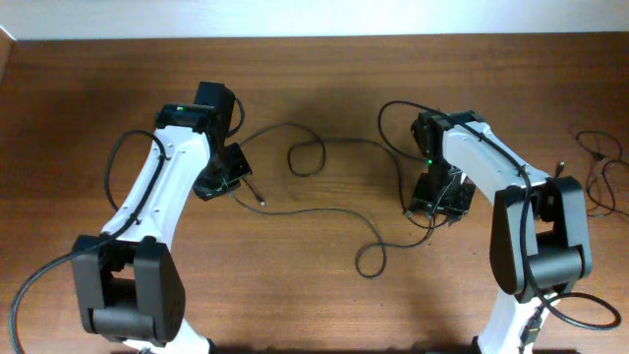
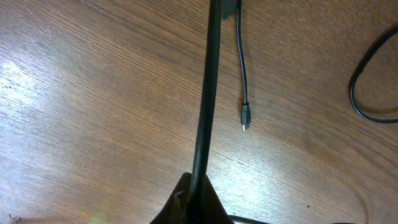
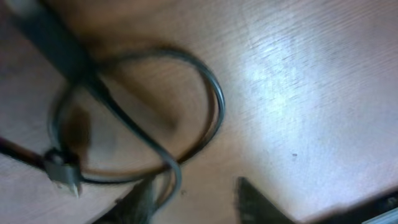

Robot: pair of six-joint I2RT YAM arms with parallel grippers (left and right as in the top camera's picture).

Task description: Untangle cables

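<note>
The loose plug end (image 1: 258,199) (image 2: 245,115) lies to the right of my left gripper in the overhead view, so I need to stay beside it and open, releasing the slack cable.
Thin black cables (image 1: 339,209) lie looped across the middle of the table between the two arms. One has a small plug end (image 1: 259,201) next to my left gripper (image 1: 224,180). In the left wrist view my left gripper (image 2: 198,196) is shut on one slack cable (image 2: 206,93), and the loose plug end (image 2: 245,119) lies to its right. My right gripper (image 1: 437,205) is low over a cable loop. In the blurred right wrist view its jaws (image 3: 199,199) are open, a loop (image 3: 214,106) lies at the left finger, and a plug (image 3: 62,171) lies further left.
More thin cords (image 1: 600,162) lie at the table's right edge. A thick black base wire (image 1: 39,275) curves at the front left. The table's back edge meets a white wall (image 1: 314,15). Another cable loop (image 2: 364,106) lies at the right of the left wrist view.
</note>
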